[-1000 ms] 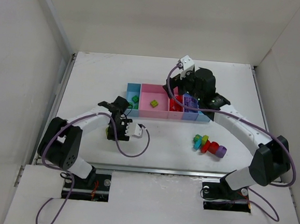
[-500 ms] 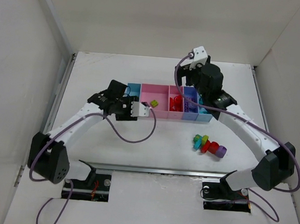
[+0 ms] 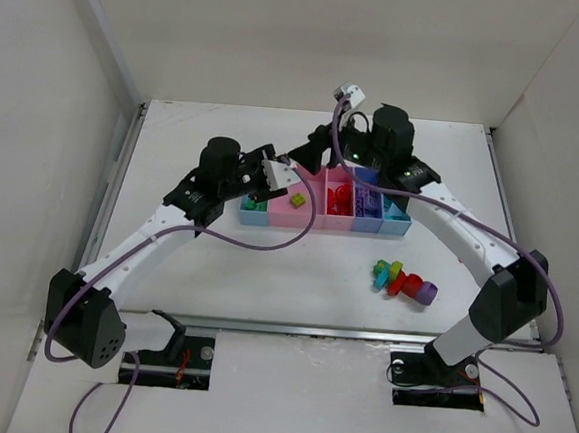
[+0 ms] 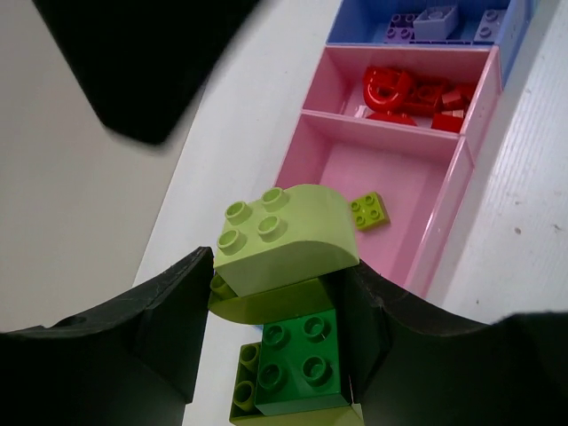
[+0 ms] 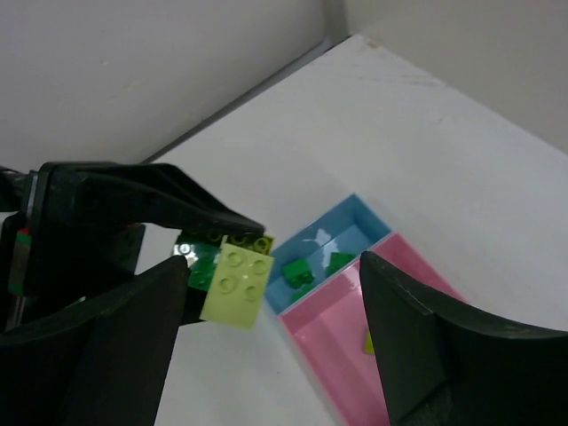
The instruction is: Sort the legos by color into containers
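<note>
Next, my left gripper lowers back to the clear tabletop before the wide pink tray [image 3: 273, 236], behind and below the gripper, and releases the mixed-color chain.
My left gripper [image 3: 281, 168] [image 4: 282, 297] is shut on a chain of yellow-green and green legos [image 4: 286, 266], held above the table by the far left end of the containers. In the right wrist view the chain [image 5: 233, 280] hangs just left of the light blue tray [image 5: 351, 226], which holds green bricks. My right gripper [image 3: 309, 158] [image 5: 275, 293] is wide open and empty, its fingers [image 5: 98, 355] either side of the chain without touching it. The wide pink tray [image 4: 355, 169] holds one yellow-green brick [image 4: 367, 210]. The narrow pink tray holds red bricks [image 4: 408, 89]. The purple-blue tray holds purple bricks [image 4: 435, 19].
A loose cluster of teal, green, red and purple legos [image 3: 403, 280] lies on the table near the right arm, in front of the tray row [image 3: 294, 217]. White walls enclose the table on three sides.
My left arm has lifted the green chain from the near left table and carried it to above the left end of the trays. My right gripper has swung left to meet it.
</note>
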Robot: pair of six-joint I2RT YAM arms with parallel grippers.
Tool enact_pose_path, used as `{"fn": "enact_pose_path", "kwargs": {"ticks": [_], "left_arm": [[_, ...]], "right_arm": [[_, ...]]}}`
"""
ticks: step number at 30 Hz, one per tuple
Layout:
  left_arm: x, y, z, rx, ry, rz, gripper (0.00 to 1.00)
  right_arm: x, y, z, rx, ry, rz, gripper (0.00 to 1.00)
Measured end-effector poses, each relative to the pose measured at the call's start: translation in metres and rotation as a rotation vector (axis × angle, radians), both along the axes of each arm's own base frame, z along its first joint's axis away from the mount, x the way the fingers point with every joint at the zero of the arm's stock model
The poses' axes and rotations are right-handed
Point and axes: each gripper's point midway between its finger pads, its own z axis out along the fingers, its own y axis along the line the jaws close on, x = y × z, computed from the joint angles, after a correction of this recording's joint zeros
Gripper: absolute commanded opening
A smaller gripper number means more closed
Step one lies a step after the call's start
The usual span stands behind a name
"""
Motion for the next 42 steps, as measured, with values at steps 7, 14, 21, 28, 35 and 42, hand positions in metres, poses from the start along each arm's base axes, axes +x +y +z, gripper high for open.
{"fn": "enact_pose_path", "kwargs": {"ticks": [7, 14, 21, 28, 35, 42], "left_arm": [[0.007, -0.007, 0.01, -0.065, -0.004, 0.042, 0.0], [0.01, -0.009, 0.016, -0.094, -0.013, 0.065, 0.0], [0.011, -0.006, 0.015, -0.092, -0.005, 0.085, 0.0], [0.012, -0.005, 0.02, -0.103, -0.017, 0.106, 0.0], [0.015, 0.003, 0.009, -0.073, 0.012, 0.153, 0.0], [0.02, 0.024, -0.032, -0.011, 0.143, 0.245, 0.0]], "right_arm": [[-0.019, 0.03, -0.019, 0.003, 0.087, 0.114, 0.81], [-0.021, 0.043, -0.035, -0.01, 0.142, 0.193, 0.65], [-0.015, 0.048, -0.062, -0.039, 0.221, 0.2, 0.58], [-0.014, 0.044, -0.062, -0.031, 0.239, 0.216, 0.0], [0.002, 0.024, -0.065, -0.015, 0.278, 0.176, 0.0], [0.05, -0.026, -0.079, 0.025, 0.358, -0.038, 0.0]]}}
